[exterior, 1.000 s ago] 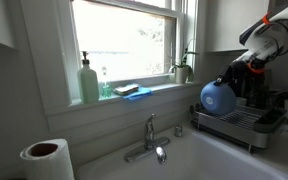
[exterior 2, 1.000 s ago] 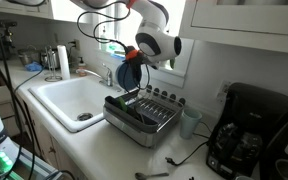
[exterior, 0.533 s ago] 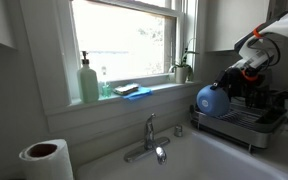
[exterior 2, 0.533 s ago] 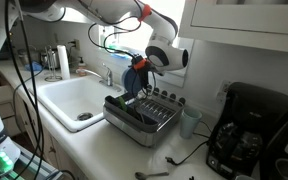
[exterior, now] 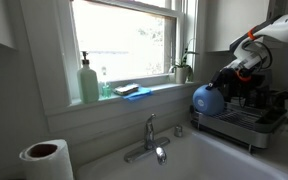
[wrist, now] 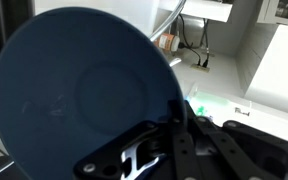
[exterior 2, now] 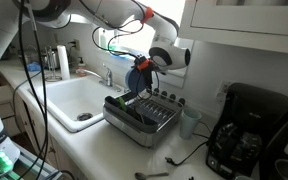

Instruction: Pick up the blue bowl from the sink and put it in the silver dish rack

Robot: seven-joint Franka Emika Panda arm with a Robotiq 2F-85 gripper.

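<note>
My gripper still has the blue bowl (exterior: 207,99) hanging above the window end of the dish rack, so it should next lower the bowl down into that end and let it go.
The blue bowl (exterior: 207,99) hangs on edge in my gripper (exterior: 227,82), just above the window end of the silver dish rack (exterior: 246,127). In an exterior view the bowl (exterior 2: 136,76) sits over the rack's (exterior 2: 144,118) end nearest the window wall, held by the gripper (exterior 2: 145,66). In the wrist view the bowl's inside (wrist: 84,90) fills the left of the picture, with the gripper (wrist: 154,140) shut on its rim.
A chrome faucet (exterior: 149,140) stands behind the sink. A green soap bottle (exterior: 89,80) and a flat blue pad (exterior: 127,89) sit on the windowsill. A paper roll (exterior: 47,158) stands nearby. A black coffee maker (exterior 2: 248,130) and a cup (exterior 2: 190,122) stand beyond the rack.
The gripper has carried the blue bowl a little lower and toward the window wall, away from the sink, over the last second.
</note>
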